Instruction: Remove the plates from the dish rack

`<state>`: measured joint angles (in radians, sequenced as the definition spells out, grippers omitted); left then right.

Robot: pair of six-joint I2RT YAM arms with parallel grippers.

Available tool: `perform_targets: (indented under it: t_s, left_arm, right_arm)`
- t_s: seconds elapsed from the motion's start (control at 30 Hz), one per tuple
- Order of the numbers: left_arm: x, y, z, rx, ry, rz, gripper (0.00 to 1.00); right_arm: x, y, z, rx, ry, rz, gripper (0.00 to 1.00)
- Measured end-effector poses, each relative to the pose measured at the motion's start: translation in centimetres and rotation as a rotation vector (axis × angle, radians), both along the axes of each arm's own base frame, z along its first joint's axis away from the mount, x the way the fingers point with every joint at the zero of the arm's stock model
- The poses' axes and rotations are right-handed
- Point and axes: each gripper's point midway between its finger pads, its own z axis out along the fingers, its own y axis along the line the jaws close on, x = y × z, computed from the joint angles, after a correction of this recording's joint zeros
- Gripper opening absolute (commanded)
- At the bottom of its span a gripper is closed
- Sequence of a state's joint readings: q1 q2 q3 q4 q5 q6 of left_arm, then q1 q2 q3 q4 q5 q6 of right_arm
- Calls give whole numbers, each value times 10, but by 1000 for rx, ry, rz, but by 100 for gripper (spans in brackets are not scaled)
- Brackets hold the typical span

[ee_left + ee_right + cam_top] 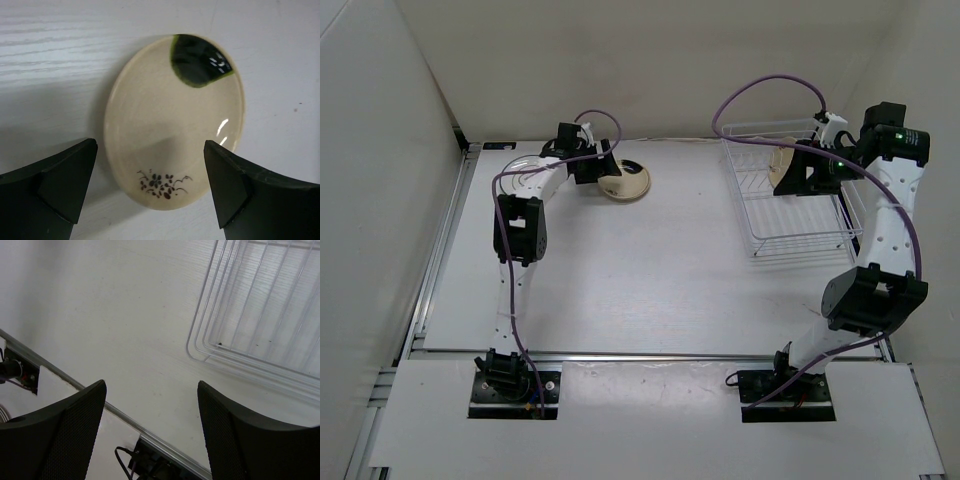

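The right gripper swings outward toward a tan plate upright in the rack next and lowers its fingers astride its upper rim (790, 151), which lies outward and below.
A tan plate (626, 184) with a green patch and a dark flower motif lies flat on the table toward the back, just left of the centre; in the left wrist view it (175, 120) fills the middle. My left gripper (603, 170) (150, 150) is open just above it, one finger on each side of its near edge, holding nothing. A white plate with thin rings (525, 172) lies left of it, partly under the arm. The white wire dish rack (790, 215) (260, 315) stands at the far right. Another tan plate (782, 163) stands in it. My right gripper (802, 175) (151, 386) is open and empty above the rack. No sunburst plate shows.
White walls close in the table at the left, back and right. A metal rail (650, 353) runs along the near edge, with both arm bases on its near side. Purple cables loop above each arm.
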<state>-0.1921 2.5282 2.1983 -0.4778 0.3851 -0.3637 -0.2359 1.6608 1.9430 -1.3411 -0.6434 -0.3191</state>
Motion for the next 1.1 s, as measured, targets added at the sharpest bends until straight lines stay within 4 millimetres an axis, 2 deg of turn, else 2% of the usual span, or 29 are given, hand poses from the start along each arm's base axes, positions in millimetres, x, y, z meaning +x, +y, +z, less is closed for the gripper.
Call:
perform_targets:
  t_s: [0.1, 0.2, 0.33, 0.47, 0.57, 0.67, 0.8, 0.87, 0.93, 1.0, 1.1]
  left_arm:
    - [0, 6, -5, 48, 0, 17, 100]
    - [4, 16, -1, 102, -23, 47, 100]
    - [6, 26, 28, 153, -76, 71, 100]
    - [4, 31, 84, 173, -181, 58, 100]
    - [-8, 32, 139, 181, -285, 14, 100]
    - [-29, 34, 189, 193, -375, -31, 100]
    - [-71, 35, 234, 207, -446, -120, 100]
    - [-92, 36, 245, 219, -460, -160, 100]
    - [-107, 41, 246, 234, -454, -180, 100]
    - [-118, 45, 240, 239, -428, -194, 100]
    - [-122, 60, 223, 248, -371, -178, 100]
  right_arm:
    - [2, 1, 2, 8, -1, 0, 79]
    - [7, -1, 1, 3, -1, -9, 81]
    - [24, -16, -4, -62, -6, -55, 81]
    - [52, -51, -17, -225, -27, -159, 81]
    - [83, -78, -23, -343, -49, -247, 81]
    - [116, -101, -29, -432, -77, -331, 82]
    - [156, -117, -29, -494, -153, -405, 81]
    - [170, -119, -31, -512, -195, -421, 81]
    - [180, -119, -34, -523, -234, -422, 81]
    - [187, -116, -38, -527, -252, -415, 81]
    - [202, -113, -43, -524, -281, -411, 81]
